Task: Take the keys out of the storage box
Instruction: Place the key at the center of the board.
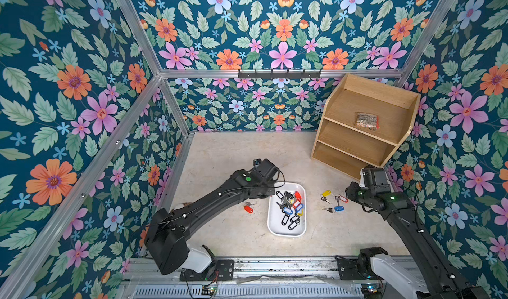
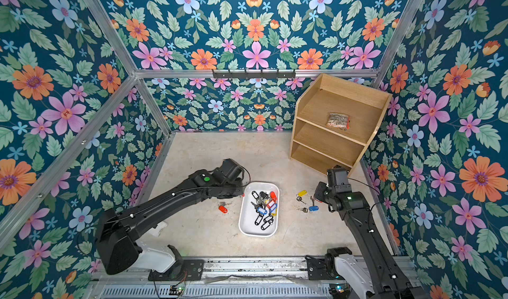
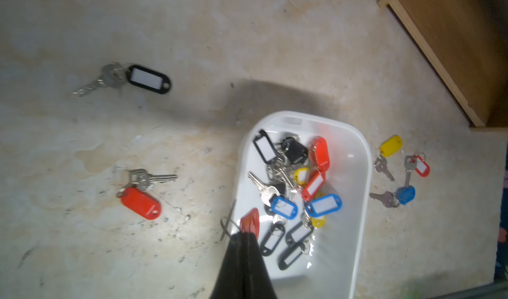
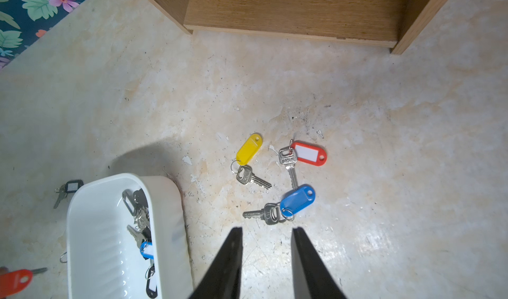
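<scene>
The part of the floor near the black-tagged key is empty. My left gripper needs to swing away from the box next, then go down and release its red-tagged key on the bare floor there.
The storage box (image 1: pixel 270 223) is a shallow white tray in the middle of the floor, and in both top views several keys (image 1: pixel 290 206) with black, red, blue and yellow tags are piled in it. In the left wrist view my left gripper (image 3: pixel 244 233) is shut on a red-tagged key (image 3: pixel 250 222) over the box's edge (image 3: pixel 365 173), its ring hanging beside the tag. My right gripper (image 4: pixel 266 230) is open and empty above the floor, near a blue-tagged key (image 4: pixel 297 200). A yellow-tagged key (image 4: pixel 248 149) and a red-tagged key (image 4: pixel 309 153) lie beside the blue one.
A red-tagged key (image 1: pixel 248 209) and a black-tagged key (image 3: pixel 148 79) lie on the floor left of the box. A wooden shelf unit (image 1: pixel 362 124) stands at the back right with a clear bag (image 1: pixel 365 121) on its top shelf. Flowered walls close in the floor.
</scene>
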